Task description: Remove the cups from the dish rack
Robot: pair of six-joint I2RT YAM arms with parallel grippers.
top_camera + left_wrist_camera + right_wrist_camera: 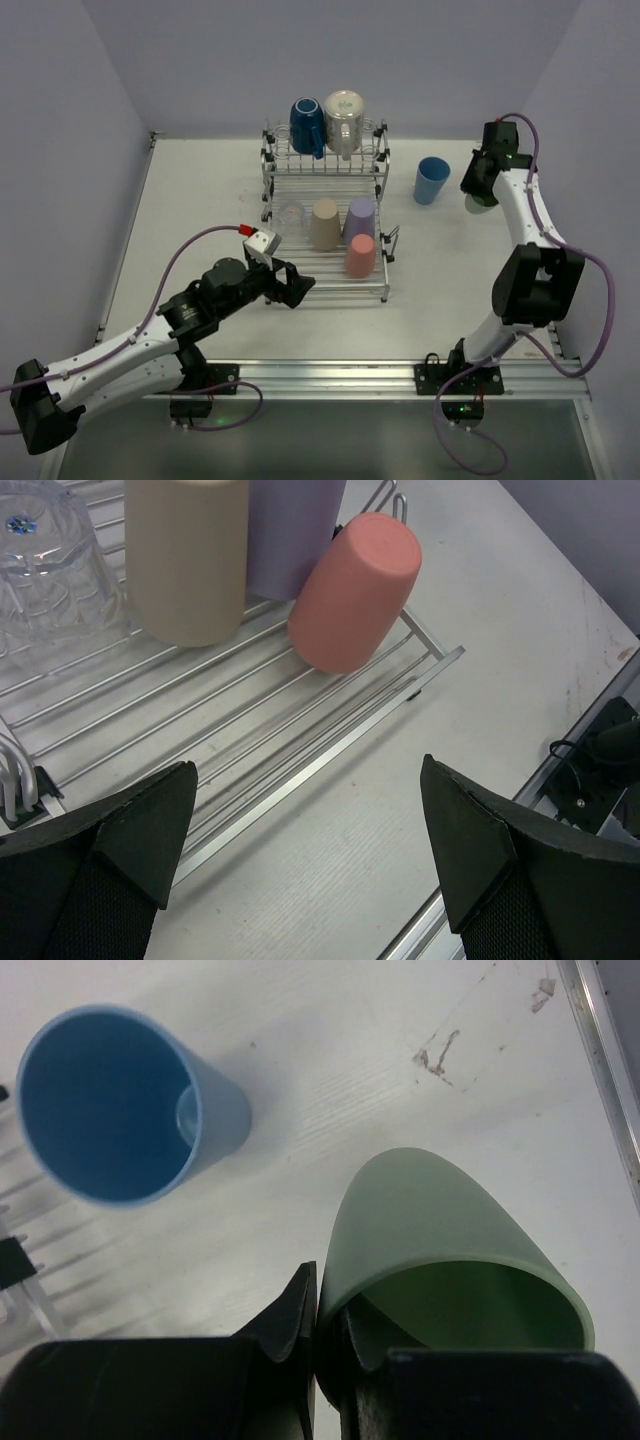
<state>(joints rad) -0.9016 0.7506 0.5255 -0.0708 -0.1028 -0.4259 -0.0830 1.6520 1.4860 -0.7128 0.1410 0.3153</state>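
Note:
Next, my right gripper lowers the green cup (450, 1250) onto the patch of table beside the light-blue cup (431, 180) and releases it base-down, because that patch is empty.
The chrome dish rack (330, 280) holds a clear cup (290, 215), a tan cup (325, 224), a lavender cup (360, 218) and a pink cup (360, 256), all upside down. On its raised far tier sit a dark-blue mug (307, 126) and a clear glass mug (343, 120). My left gripper (292, 283) is open at the rack's near left edge; its wrist view shows the pink cup (355, 590), tan cup (185, 555) and clear cup (50, 560). My right gripper (482, 185) is shut on the wall of a green cup (450, 1250), right of the light-blue cup (431, 180) that stands upright on the table.
The light-blue cup (120, 1100) stands just left of the held green cup. An aluminium rail (400, 375) runs along the table's near edge. Grey walls close in the left, far and right sides.

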